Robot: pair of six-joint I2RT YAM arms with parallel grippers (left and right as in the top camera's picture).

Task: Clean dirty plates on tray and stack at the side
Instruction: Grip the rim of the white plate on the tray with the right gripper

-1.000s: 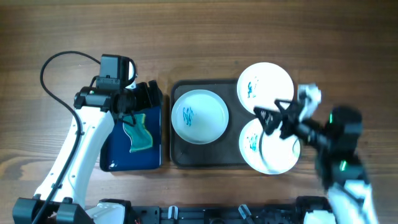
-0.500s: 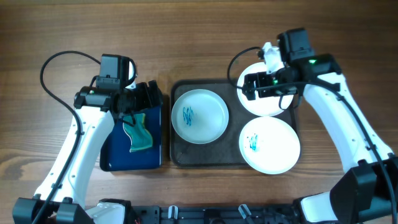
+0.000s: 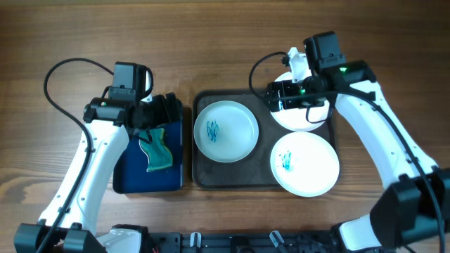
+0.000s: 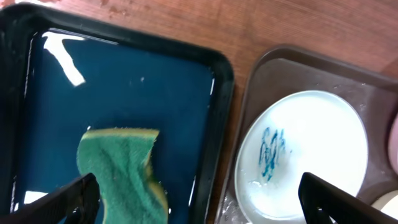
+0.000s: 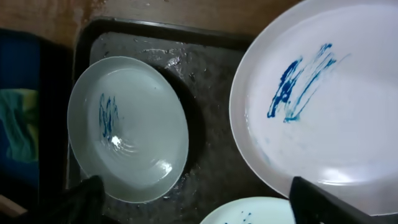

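My right gripper should next descend to its left in the overhead view, toward the white plate's rim beside bare tray (image 5: 186, 143), as fingers have room there.
The dark tray (image 3: 200, 176) holds three dirty plates with teal scribbles. A pale blue plate (image 3: 226, 131) lies on its left side, one white plate (image 3: 305, 164) at the near right and another white plate (image 3: 304, 118) at the far right. My right gripper (image 3: 281, 97) hovers open over the far right plate's left edge and partly hides it. In the right wrist view the gripper (image 5: 205, 202) holds nothing, and below it are the pale blue plate (image 5: 134, 130) and the far white plate (image 5: 329, 106). My left gripper (image 3: 158, 112) hangs open above the blue basin.
The dark blue basin (image 3: 126, 179) stands left of the tray with a green sponge (image 3: 158, 149) lying in water. In the left wrist view the sponge (image 4: 121, 168) lies by the basin's right wall (image 4: 214, 124). Bare wood table (image 3: 225, 42) surrounds both.
My right arm has swung from the near right plate up to the far right plate, pointing left. The left arm, sponge and plates have not moved.
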